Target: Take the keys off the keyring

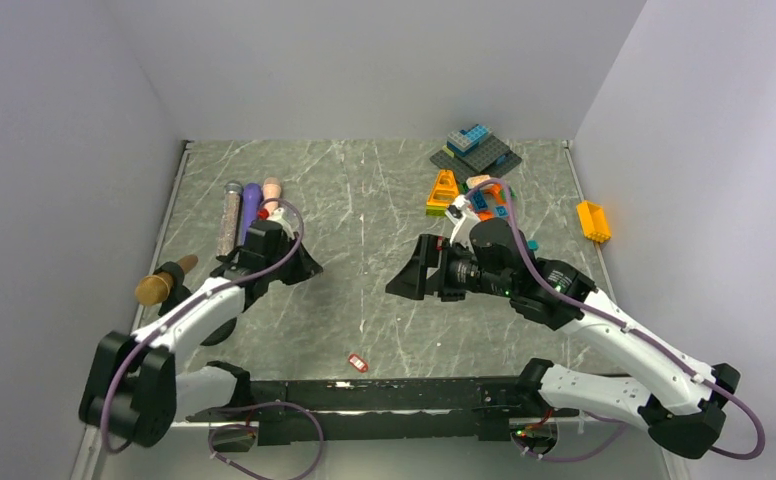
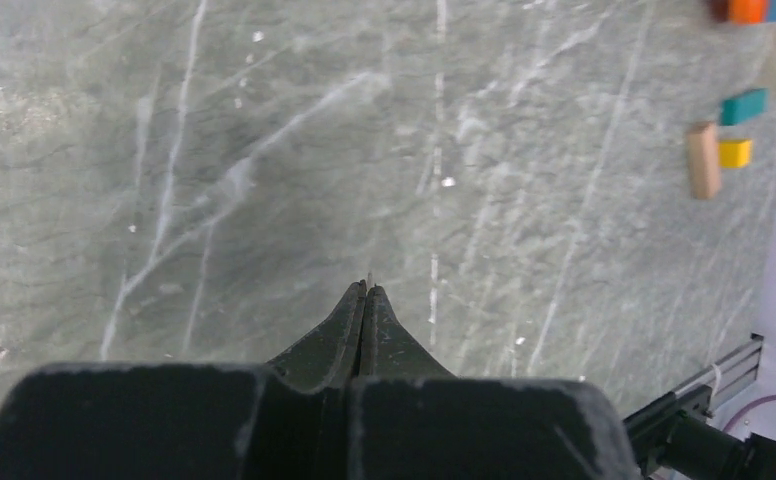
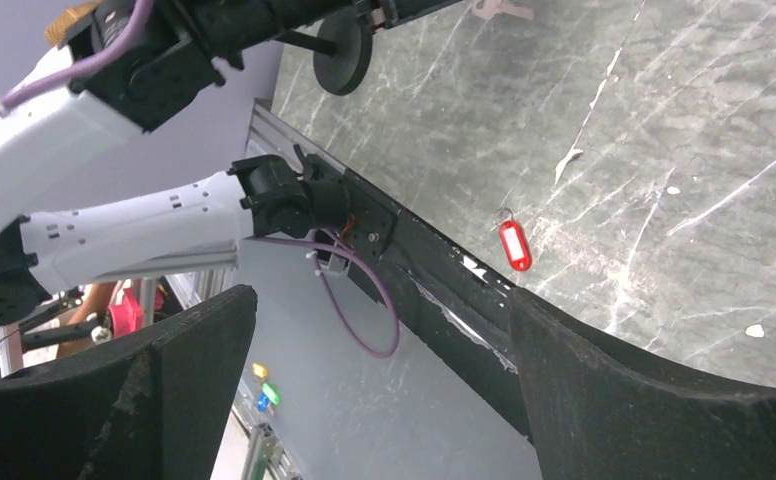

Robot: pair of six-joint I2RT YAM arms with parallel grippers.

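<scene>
The red tag's long sides both lie clear on the tabletop. My right gripper should next move back toward the front bar and down to close across them.
The keyring [image 1: 358, 362], a small red tag with a paler centre, lies flat on the table near the front edge, between the two arms. In the right wrist view it [image 3: 514, 245] shows a thin ring at its top end with no key on it. My left gripper [image 1: 311, 269] is shut above the left middle of the table. In its wrist view a thin silver sliver, the key [image 2: 369, 276], sticks out of the closed tips [image 2: 366, 290]. My right gripper [image 1: 409, 272] hangs wide open and empty [image 3: 376, 300] above the table's middle, tilted toward the front edge.
Toy blocks [image 1: 474, 165] are piled at the back right, with a yellow block [image 1: 593, 220] by the right wall. Toy microphones [image 1: 249, 205] and a brown-headed one [image 1: 159, 285] lie at the left. Loose blocks [image 2: 704, 160] show in the left wrist view. The black front rail [image 3: 434, 260] borders the table.
</scene>
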